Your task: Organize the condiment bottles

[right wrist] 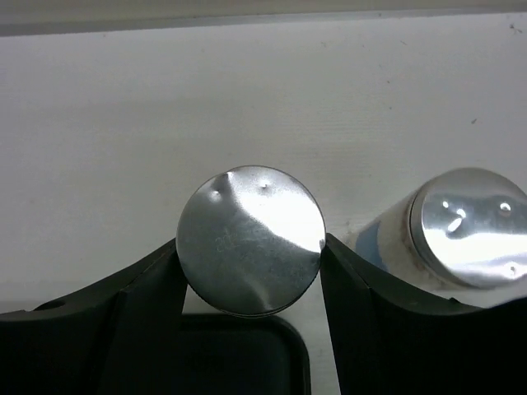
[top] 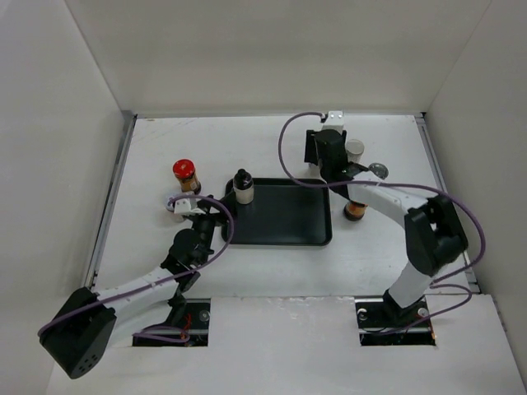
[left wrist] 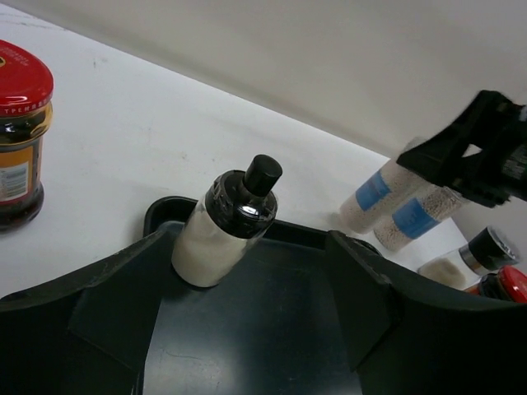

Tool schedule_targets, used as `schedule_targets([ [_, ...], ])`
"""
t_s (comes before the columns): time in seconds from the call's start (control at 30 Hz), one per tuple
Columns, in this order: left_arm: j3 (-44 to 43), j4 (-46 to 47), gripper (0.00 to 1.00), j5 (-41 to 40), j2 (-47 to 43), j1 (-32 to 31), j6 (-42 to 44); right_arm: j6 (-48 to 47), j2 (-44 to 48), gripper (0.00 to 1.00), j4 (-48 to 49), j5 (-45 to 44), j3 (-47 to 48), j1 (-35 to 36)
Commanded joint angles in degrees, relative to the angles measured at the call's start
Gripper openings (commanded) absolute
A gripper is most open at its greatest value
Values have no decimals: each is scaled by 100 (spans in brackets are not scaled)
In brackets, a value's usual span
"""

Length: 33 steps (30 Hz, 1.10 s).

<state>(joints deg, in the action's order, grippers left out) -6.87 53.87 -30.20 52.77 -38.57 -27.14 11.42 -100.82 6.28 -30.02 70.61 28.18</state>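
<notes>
The tray bottom beside the black-capped bottle (top: pixel 268 195) is empty. My right gripper needs to go back and left in the top view, to release the white cylinder there.
My right gripper (right wrist: pixel 249 244) is shut on a white cylinder (right wrist: pixel 247 218) with a silver top, just behind the black tray's back right corner (right wrist: pixel 239 354). A second white cylinder with a blue label (right wrist: pixel 457 226) stands to its right, also in the top view (top: pixel 355 150). My left gripper (left wrist: pixel 251 276) is open and empty over the tray's left part. The black-capped bottle (left wrist: pixel 235 218) stands just ahead of it in the tray's back left corner (top: pixel 243 186). A red-lidded brown jar (top: pixel 185 174) stands left of the tray. In the top view my right gripper (top: pixel 329 155) hides the held cylinder.
A silver-lidded jar (top: pixel 379 170) and a second brown jar (top: pixel 354 211) stand right of the tray (top: pixel 288 226). A pale jar (top: pixel 170 204) is half hidden beside my left wrist. White walls enclose the table on three sides.
</notes>
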Motion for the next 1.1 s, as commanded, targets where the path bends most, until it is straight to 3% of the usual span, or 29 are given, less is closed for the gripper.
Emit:
schedule_targets([
  [0.0, 98, 458, 75, 31, -232, 91, -64, -149, 1150, 52, 1226, 5, -309, 516],
  [0.17, 169, 493, 82, 14, -303, 143, -151, 202, 1521, 51, 1349, 146, -916, 1175],
  [0.33, 160, 590, 82, 128, -153, 170, -248, 229, 1135, 51, 1551, 286, -883, 1650],
  [0.9, 160, 572, 82, 181, -83, 249, -275, 159, 141, 52, 1639, 216, -311, 2090],
  [1.07, 160, 537, 83, 198, -189, 205, -284, 141, 9, 66, 1595, 163, -311, 2134],
])
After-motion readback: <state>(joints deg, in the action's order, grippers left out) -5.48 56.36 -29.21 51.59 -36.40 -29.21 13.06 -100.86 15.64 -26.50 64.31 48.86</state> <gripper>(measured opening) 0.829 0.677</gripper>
